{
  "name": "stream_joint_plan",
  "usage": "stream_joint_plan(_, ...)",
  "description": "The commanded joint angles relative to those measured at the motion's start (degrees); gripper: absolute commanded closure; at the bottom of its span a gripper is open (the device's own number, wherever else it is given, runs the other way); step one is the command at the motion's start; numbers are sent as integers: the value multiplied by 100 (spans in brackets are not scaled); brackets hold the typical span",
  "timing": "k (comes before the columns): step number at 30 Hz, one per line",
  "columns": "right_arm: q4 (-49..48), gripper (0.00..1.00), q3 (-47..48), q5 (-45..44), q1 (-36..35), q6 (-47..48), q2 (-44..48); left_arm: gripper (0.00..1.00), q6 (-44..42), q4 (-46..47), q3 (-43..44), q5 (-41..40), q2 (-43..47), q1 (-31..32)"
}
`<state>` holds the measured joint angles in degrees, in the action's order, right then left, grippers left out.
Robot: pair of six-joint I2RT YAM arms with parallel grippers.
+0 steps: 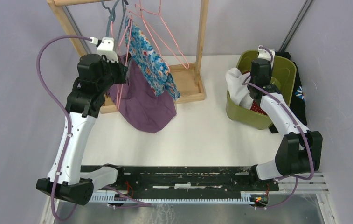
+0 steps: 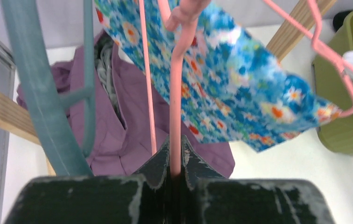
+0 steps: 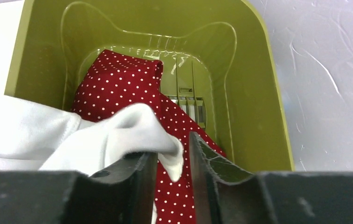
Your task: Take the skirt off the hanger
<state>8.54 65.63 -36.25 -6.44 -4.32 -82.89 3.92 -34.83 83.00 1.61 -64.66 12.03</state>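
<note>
The skirt [image 1: 237, 84] is off and the rack's wooden bar [image 1: 79, 2] is outward. Next, my left gripper brings the pink hanger's wire outward toward the bar and releases it.
My left gripper [image 1: 123, 70] [image 2: 176, 140] is shut on the wire of a pink hanger [image 2: 175, 93] that hangs from the wooden rack [image 1: 201, 46]. The white skirt [image 1: 237, 84] [image 3: 39, 135] is off the hanger and lies draped over the left rim of the olive-green bin [image 1: 286, 74] [image 3: 258, 93]. My right gripper [image 1: 260, 70] [image 3: 173, 140] hangs over the bin. Its jaws stand apart, with a tip of the white cloth loose in the gap, resting against the left finger.
A blue floral garment [image 1: 151, 60] [image 2: 239, 84] hangs on the rack, beside a teal hanger [image 2: 39, 93], and a purple one lies on the table, over the rack's base. A red dotted cloth [image 3: 118, 84] lies in the bin. Dark clothing [image 1: 300, 93] sits right of it.
</note>
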Motion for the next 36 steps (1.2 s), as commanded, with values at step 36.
stream_joint_plan(36, 193, 43, 290, -87, -7, -221, 836, 97, -342, 143, 3062, -41, -3261, -383)
